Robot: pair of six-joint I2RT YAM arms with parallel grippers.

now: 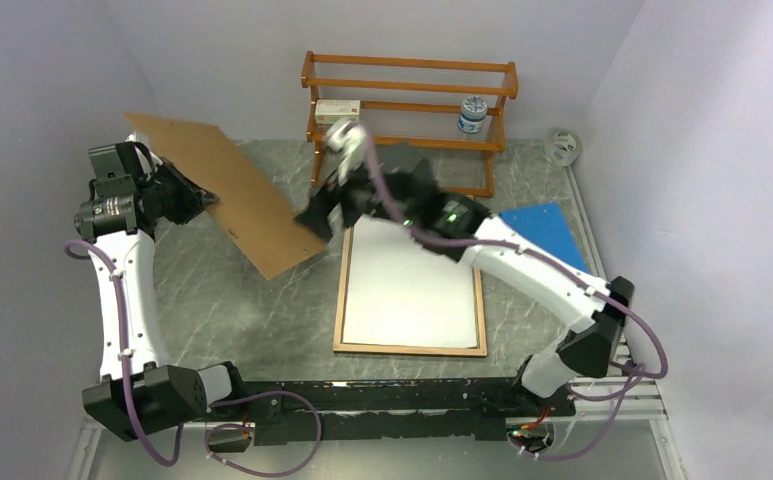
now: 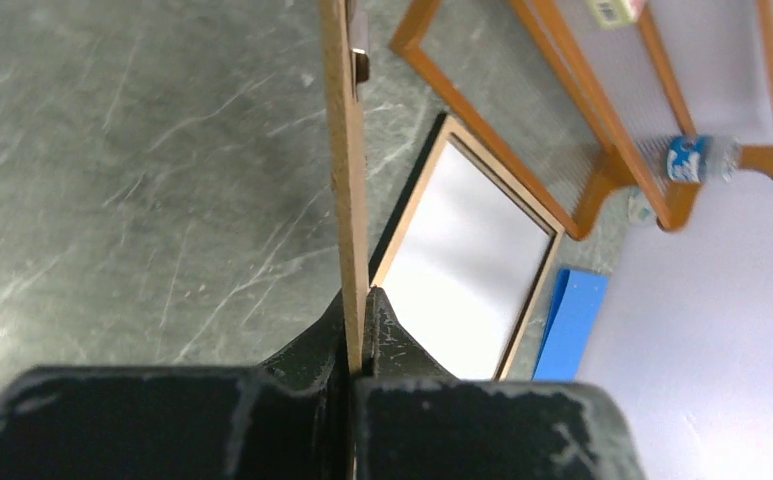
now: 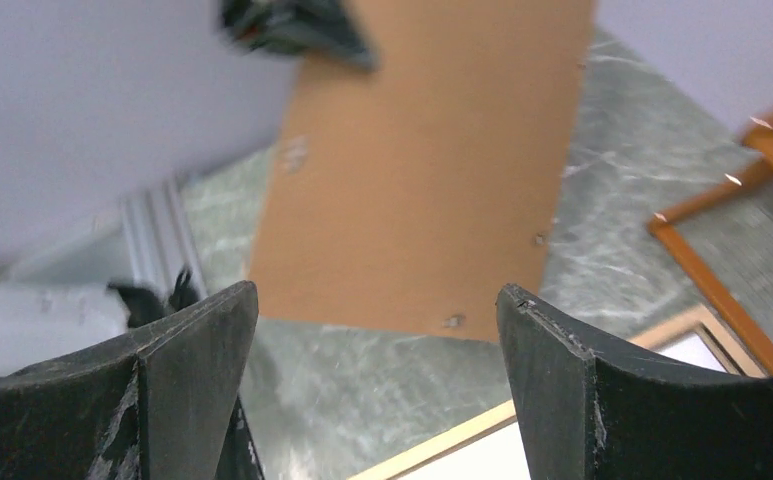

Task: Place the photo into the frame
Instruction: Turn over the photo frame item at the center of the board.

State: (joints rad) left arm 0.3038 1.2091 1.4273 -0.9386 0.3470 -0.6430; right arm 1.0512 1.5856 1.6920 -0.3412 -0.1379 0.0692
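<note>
Only my left gripper holds the board's opposite edge. My open right gripper will next move onto the middle of the board's free edge [image 1: 268,187] [image 3: 564,152], with its fingers on both sides of it.
The frame [image 1: 341,300] lies flat on the table, wood-brown back up. The photo [image 1: 412,290] lies inside it, white side up. My left gripper [image 1: 205,200] is shut on the edge of the brown backing board [image 1: 247,195] and holds it tilted above the table, left of the frame. In the left wrist view the board [image 2: 347,150] stands edge-on between the fingers [image 2: 392,340], with the frame [image 2: 402,225] and photo [image 2: 462,270] beyond. My right gripper [image 1: 317,215] is open and empty over the frame's far left corner. Its wrist view [image 3: 377,300] shows the board [image 3: 422,180] and frame edge [image 3: 442,440].
A wooden shelf rack [image 1: 412,100] stands at the back with a small box [image 1: 337,108] and a bottle [image 1: 472,113] on it. A blue sheet [image 1: 542,232] lies right of the frame. A tape roll [image 1: 562,147] sits at the back right. Walls close in on both sides.
</note>
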